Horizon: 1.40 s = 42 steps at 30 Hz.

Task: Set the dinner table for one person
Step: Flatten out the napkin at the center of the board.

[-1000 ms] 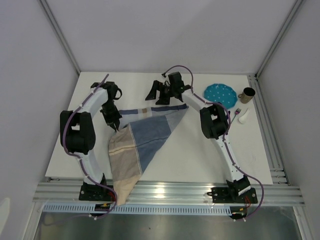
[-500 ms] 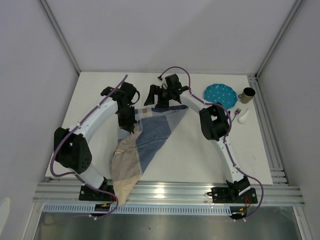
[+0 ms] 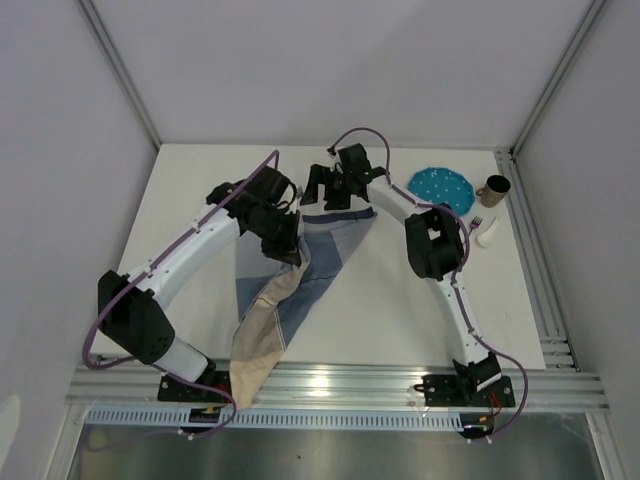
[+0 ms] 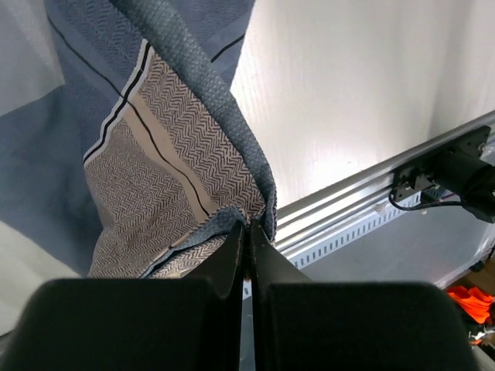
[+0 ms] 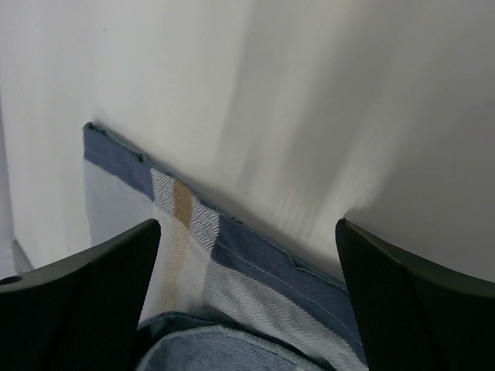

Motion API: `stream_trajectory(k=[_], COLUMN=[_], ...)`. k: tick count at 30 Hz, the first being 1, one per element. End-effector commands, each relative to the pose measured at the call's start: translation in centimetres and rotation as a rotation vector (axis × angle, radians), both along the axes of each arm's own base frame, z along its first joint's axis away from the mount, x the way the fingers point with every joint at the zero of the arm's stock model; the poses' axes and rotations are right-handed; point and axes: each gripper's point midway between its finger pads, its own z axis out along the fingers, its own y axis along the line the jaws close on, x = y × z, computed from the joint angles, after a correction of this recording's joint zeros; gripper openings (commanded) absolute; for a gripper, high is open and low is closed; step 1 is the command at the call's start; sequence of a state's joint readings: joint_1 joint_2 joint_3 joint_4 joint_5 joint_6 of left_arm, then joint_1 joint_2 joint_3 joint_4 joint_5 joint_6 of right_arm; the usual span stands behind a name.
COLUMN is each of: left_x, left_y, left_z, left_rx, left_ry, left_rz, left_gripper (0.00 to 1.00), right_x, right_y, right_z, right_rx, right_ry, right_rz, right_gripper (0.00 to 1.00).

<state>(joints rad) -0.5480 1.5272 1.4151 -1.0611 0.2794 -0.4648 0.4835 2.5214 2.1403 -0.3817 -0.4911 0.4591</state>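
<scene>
My right gripper will turn next and move toward the plate onto the placemat's far corner, which lies to its right in the top view, still unheld.
The blue-and-beige checked placemat [image 3: 290,285] lies bunched on the white dinner table [image 3: 400,300], its beige end hanging over the near rail. My left gripper [image 3: 292,252] is shut on a fold of the placemat [image 4: 186,170] and holds it lifted. My right gripper [image 3: 322,192] is open over the placemat's far edge [image 5: 232,255], fingers [image 5: 410,309] wide apart on either side of the cloth, holding nothing.
A teal speckled plate [image 3: 440,188] sits at the far right with a brown mug [image 3: 494,188] beside it. A fork [image 3: 473,228] and a small white item [image 3: 486,234] lie nearby. Aluminium rails [image 3: 400,385] edge the table.
My left gripper moved right and up, dragging the placemat's fold with it; the cloth has bunched narrower. My right gripper stayed near the far edge.
</scene>
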Motion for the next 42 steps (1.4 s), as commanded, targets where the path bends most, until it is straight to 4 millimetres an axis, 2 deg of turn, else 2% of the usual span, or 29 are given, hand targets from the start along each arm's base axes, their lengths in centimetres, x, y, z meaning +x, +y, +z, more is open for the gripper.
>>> stream_trajectory(k=[1, 5, 6, 8, 9, 11, 12, 14, 15, 17, 18, 21, 22, 29, 33, 35, 36, 37, 38, 40, 41, 42], left_x=[-0.2, -0.4, -0.6, -0.6, -0.6, -0.7, -0.7, -0.8, -0.8, -0.8, -0.8, -1.1, -1.1, -1.5, -1.7, -1.7, -1.7, -1.7, -1.7, -1.7, -1.7, -1.6], left_y=[-1.9, -3.0, -3.4, -3.7, -3.9, -4.1, -4.2, -4.3, -4.2, -4.1, -4.1, -4.2, -4.2, -4.0, -3.9, -3.8, -3.8, -3.8, -3.8, -3.8, -3.7, -3.7], left_z=[2.0, 3.1, 3.6, 4.3, 4.8, 5.6, 6.0, 6.5, 6.4, 6.3, 6.1, 6.0, 5.9, 5.8, 5.8, 5.8, 5.8, 5.9, 5.8, 6.0, 6.0, 6.1], left_rx=[-0.112, -0.162, -0.179, -0.200, -0.212, -0.236, -0.244, -0.256, -0.254, -0.249, -0.245, -0.255, -0.254, -0.260, -0.262, -0.261, -0.261, -0.262, -0.259, -0.262, -0.260, -0.260], left_ry=[-0.072, -0.103, -0.120, -0.147, -0.164, -0.178, -0.187, -0.198, -0.198, -0.202, -0.196, -0.191, -0.188, -0.191, -0.193, -0.196, -0.196, -0.197, -0.196, -0.203, -0.201, -0.206], left_rz=[-0.093, -0.147, -0.174, -0.197, -0.212, -0.234, -0.239, -0.242, -0.241, -0.237, -0.236, -0.242, -0.241, -0.241, -0.242, -0.240, -0.240, -0.240, -0.240, -0.239, -0.237, -0.237], left_gripper=[0.00, 0.00, 0.00, 0.00, 0.00, 0.00, 0.00, 0.00, 0.01, 0.00, 0.00, 0.00, 0.00, 0.00, 0.01, 0.00, 0.00, 0.00, 0.00, 0.00, 0.00, 0.01], right_x=[1.9, 3.3, 3.9, 4.2, 4.1, 3.7, 3.2, 2.6, 1.8, 1.1, 0.4, -0.2, -1.1, -2.4, -2.7, -2.4, -2.5, -2.3, -2.1, -1.7, -1.5, -1.3], right_y=[-2.4, -5.7, -7.9, -10.2, -12.2, -14.0, -15.3, -16.2, -17.1, -17.6, -18.1, -18.2, -18.1, -19.4, -19.3, -19.0, -18.9, -18.8, -18.7, -18.4, -18.2, -18.1], right_z=[4.1, 4.8, 4.7, 5.4, 5.2, 5.5, 5.0, 5.4, 4.7, 4.6, 3.4, 2.2, 0.8, -2.0, -2.6, -2.3, -2.3, -2.1, -1.9, -1.7, -1.5, -1.4], right_rx=[-0.094, -0.237, -0.332, -0.421, -0.507, -0.567, -0.626, -0.655, -0.699, -0.712, -0.732, -0.695, -0.686, -0.677, -0.634, -0.609, -0.599, -0.592, -0.585, -0.566, -0.555, -0.548], right_ry=[-0.110, -0.153, -0.163, -0.184, -0.187, -0.182, -0.173, -0.169, -0.149, -0.139, -0.113, -0.080, -0.043, 0.055, 0.064, 0.052, 0.053, 0.047, 0.039, 0.028, 0.024, 0.020], right_rz=[-0.106, -0.257, -0.345, -0.435, -0.497, -0.559, -0.586, -0.609, -0.617, -0.621, -0.613, -0.604, -0.578, -0.604, -0.603, -0.605, -0.600, -0.601, -0.601, -0.596, -0.597, -0.597], right_gripper=[1.00, 0.99, 0.99, 0.99, 0.99, 0.99, 1.00, 1.00, 1.00, 0.99, 0.99, 0.99, 1.00, 0.99, 0.96, 0.87, 0.69, 0.59, 0.38, 0.19, 0.00, 0.00])
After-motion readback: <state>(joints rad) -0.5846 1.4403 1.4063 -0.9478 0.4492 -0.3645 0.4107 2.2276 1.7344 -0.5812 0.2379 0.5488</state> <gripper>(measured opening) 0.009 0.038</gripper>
